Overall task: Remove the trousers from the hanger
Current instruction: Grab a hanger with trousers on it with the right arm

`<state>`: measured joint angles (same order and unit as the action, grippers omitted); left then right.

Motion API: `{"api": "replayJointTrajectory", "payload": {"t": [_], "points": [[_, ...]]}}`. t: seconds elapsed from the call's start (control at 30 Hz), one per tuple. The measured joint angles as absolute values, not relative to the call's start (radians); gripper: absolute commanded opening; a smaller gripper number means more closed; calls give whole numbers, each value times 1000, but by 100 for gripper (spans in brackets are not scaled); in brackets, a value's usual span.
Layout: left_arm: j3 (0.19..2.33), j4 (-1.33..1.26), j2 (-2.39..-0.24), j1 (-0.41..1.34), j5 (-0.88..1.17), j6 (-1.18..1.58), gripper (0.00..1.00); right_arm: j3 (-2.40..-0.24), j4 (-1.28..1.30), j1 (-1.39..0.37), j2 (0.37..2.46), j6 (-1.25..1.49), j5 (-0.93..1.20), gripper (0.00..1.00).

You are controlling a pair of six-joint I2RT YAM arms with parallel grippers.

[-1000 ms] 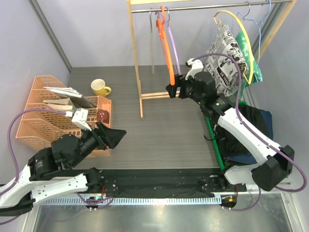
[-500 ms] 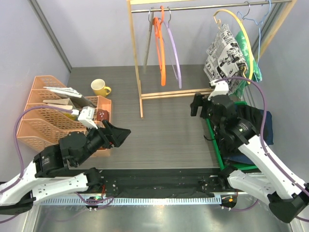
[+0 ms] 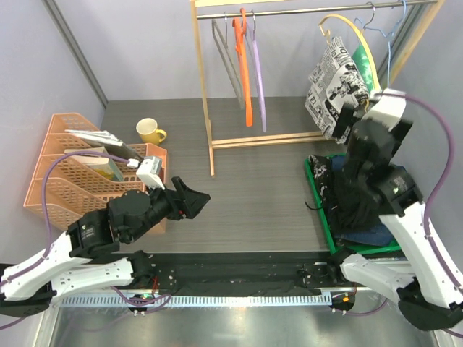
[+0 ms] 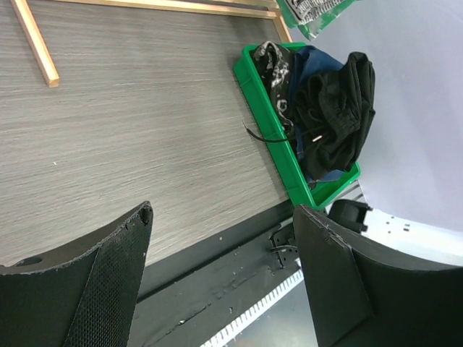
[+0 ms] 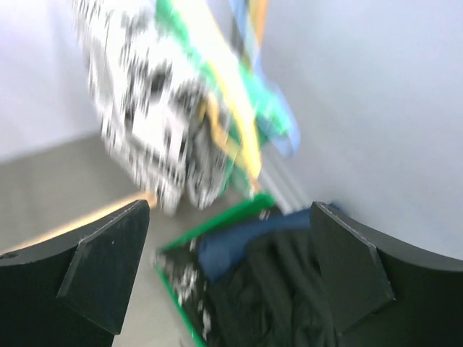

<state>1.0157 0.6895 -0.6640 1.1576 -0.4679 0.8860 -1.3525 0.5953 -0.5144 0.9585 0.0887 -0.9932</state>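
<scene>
The yellow hanger's near arm (image 3: 372,66) curves bare beside the newspaper-print trousers (image 3: 329,87). I will move my right gripper outward, turn it toward that arm and close on it.
White newspaper-print trousers (image 3: 329,87) hang on a yellow hanger (image 3: 354,32) at the right end of the rail, with green-and-white mottled trousers (image 3: 365,69) behind them. Both show blurred in the right wrist view: newspaper-print (image 5: 145,123), green (image 5: 268,108). A green tray (image 3: 320,210) holds black trousers (image 3: 354,210), navy denim (image 3: 372,235) and marbled ones (image 3: 322,170). My right gripper (image 3: 347,119) (image 5: 230,210) is raised, open and empty, close beside the hanging trousers. My left gripper (image 3: 195,202) (image 4: 223,211) is open and empty, raised well above the table's near left.
A wooden rack (image 3: 205,87) carries empty grey (image 3: 228,61), orange (image 3: 242,65) and purple (image 3: 259,72) hangers, and a blue wire hanger (image 3: 388,43) at the far right. Orange file racks (image 3: 72,173) and a yellow mug (image 3: 150,131) stand at left.
My right gripper left the orange hanger, drew back, then swung right and rose to the newspaper-print trousers. The empty hangers swung. My left gripper moved right.
</scene>
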Motion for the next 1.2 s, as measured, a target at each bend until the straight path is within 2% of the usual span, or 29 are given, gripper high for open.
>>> {"api": "replayJointTrajectory", "payload": {"t": [0.2, 0.37, 0.43, 0.63, 0.77, 0.83, 0.87, 0.97, 1.2], "points": [[1017, 685, -676, 1158, -443, 886, 79, -1699, 498, -369, 1189, -71, -968, 99], [1037, 687, -700, 1158, -427, 878, 79, -1853, 483, -244, 1357, -148, -817, 91], [1055, 691, -712, 1158, -423, 873, 79, -1898, 503, -185, 1407, -149, -739, 91], [1104, 692, -761, 1158, -406, 838, 80, -1933, 548, -44, 1488, -120, -516, 73], [1105, 692, -779, 1158, -391, 826, 80, -1925, 564, 2, 1495, -93, -364, 53], [1105, 690, -786, 1158, -388, 825, 80, -1918, 561, 12, 1494, -80, -305, 47], [1105, 689, -791, 1157, -384, 825, 80, -1911, 561, 15, 1493, -71, -275, 37], [1105, 688, -794, 1158, -380, 824, 80, -1892, 560, 15, 1493, -57, -220, 23], [1105, 686, -786, 1158, -377, 820, 80, -1852, 534, 28, 1493, 9, -80, 13]]}}
